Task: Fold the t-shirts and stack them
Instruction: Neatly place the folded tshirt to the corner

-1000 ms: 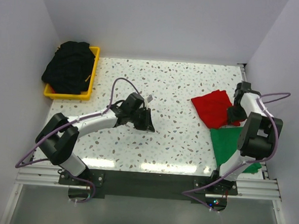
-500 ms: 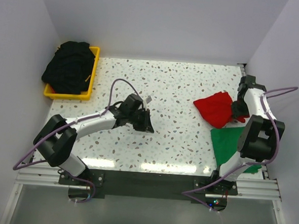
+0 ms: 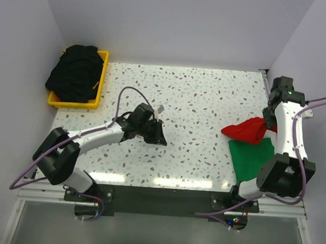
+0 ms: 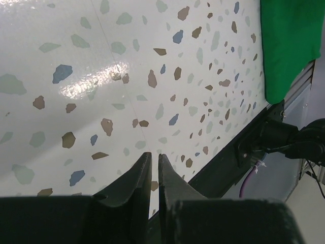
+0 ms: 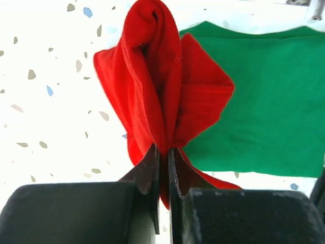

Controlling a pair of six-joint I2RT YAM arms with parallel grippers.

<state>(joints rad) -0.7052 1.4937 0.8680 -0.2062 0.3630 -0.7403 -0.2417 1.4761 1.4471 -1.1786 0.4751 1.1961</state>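
I will next lift my right gripper and pull it back toward the green t-shirt (image 3: 253, 157) (image 5: 274, 107) to let go of the red one, because the red cloth hangs across its far edge.
The red t-shirt (image 3: 246, 130) hangs bunched from my right gripper (image 3: 268, 124), lifted off the table at the far edge of the green t-shirt (image 3: 253, 157), which lies flat by the right front corner. In the right wrist view the gripper (image 5: 163, 150) is shut on a gathered fold of the red t-shirt (image 5: 155, 86), with the green t-shirt (image 5: 274, 107) spread below it. My left gripper (image 3: 161, 139) hovers over bare table left of centre. In its wrist view its jaws (image 4: 152, 155) are almost together with nothing between them. Black t-shirts (image 3: 73, 72) are heaped at the back left.
A yellow bin (image 3: 100, 83) at the back left corner holds the black heap. White walls close in the speckled table (image 3: 198, 96) on three sides. A metal rail (image 3: 164, 198) with both arm bases runs along the near edge. The green t-shirt (image 4: 289, 46) shows in the left wrist view.
My right arm has carried the red t-shirt upwards and a little rightwards, off its flat spot on the table, to above the green one's far edge. The left arm has barely moved.
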